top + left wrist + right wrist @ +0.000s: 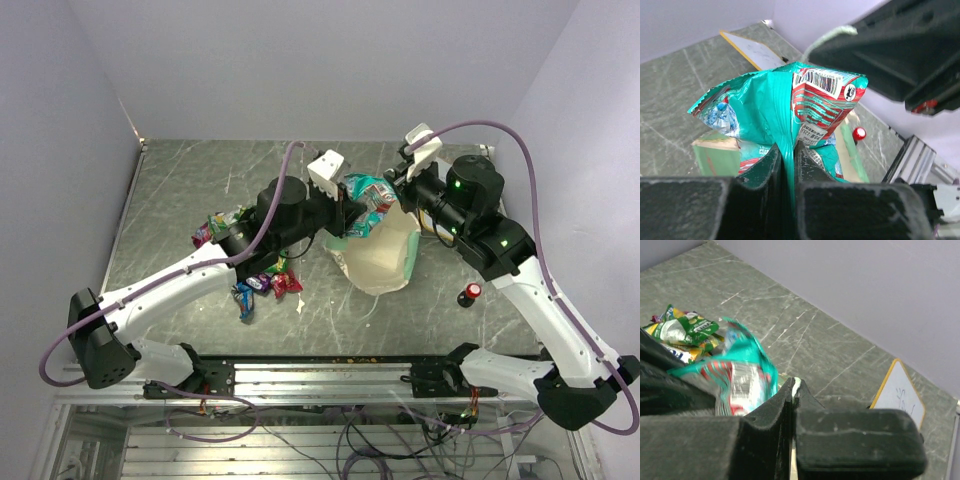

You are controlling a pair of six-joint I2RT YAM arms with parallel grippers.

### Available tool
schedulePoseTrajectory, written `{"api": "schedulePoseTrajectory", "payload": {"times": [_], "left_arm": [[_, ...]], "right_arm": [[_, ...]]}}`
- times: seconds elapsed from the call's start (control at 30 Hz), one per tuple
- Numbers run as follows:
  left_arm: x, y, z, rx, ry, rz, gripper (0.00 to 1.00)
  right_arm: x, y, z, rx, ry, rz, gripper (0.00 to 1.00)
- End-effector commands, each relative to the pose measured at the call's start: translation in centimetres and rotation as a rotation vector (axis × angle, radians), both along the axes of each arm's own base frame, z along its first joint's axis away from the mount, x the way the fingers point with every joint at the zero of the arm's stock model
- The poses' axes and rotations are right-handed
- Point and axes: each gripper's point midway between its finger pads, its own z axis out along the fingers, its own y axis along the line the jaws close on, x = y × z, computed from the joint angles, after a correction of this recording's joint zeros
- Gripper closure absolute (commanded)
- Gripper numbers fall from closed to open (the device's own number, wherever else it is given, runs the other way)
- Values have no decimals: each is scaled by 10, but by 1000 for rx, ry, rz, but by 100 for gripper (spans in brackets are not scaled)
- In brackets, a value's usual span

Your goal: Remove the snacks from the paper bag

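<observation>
The other snacks lie below the left gripper and to its left in the top view, so the robot will swing the left gripper that way, go down and release the teal and red packet beside them.
The mint-green paper bag lies open at mid-table, its cream inside facing up. My left gripper is shut on a teal and red snack packet, which it holds above the bag's mouth; the packet fills the left wrist view, pinched between the fingers. My right gripper is shut on the bag's white string handle at the bag's far edge. Several snacks lie on the table left of the bag, and a green and yellow packet shows in the right wrist view.
A red-capped black knob stands right of the bag. A white board with a yellow edge lies behind the bag. The grey table meets the walls at the back and a metal rail at the front.
</observation>
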Motion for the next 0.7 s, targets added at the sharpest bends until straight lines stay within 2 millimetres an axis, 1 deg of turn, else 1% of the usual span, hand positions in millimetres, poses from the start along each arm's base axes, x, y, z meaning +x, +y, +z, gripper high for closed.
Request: {"api": "schedulePoseTrajectory", "payload": {"times": [0.0,0.07,0.2,0.23,0.3,0.4,0.43,0.47,0.53,0.63,0.67], "left_arm": [[19,35,59,-73,-25,166,93],[29,58,67,-70,-8,247,93],[51,119,88,-85,5,456,93],[55,136,91,-79,8,524,93],[67,172,87,-46,28,673,93],[78,223,59,19,137,881,93],[81,238,48,29,181,933,93],[84,247,36,36,229,959,93],[86,263,8,55,319,1009,93],[81,283,-33,104,417,1074,93],[77,289,-47,119,446,1099,93]], "right_arm": [[0,-5,-7,65,67,-56,100],[-3,2,-3,116,84,-35,100],[-16,14,7,244,150,16,100],[-21,18,10,273,165,37,100],[-33,23,24,336,181,86,100],[-49,27,51,481,216,120,100],[-52,27,58,525,233,120,100],[-55,28,64,554,244,128,100],[-55,25,68,576,259,102,100],[-41,10,60,548,261,-22,100],[-36,4,53,528,262,-65,100]]}}
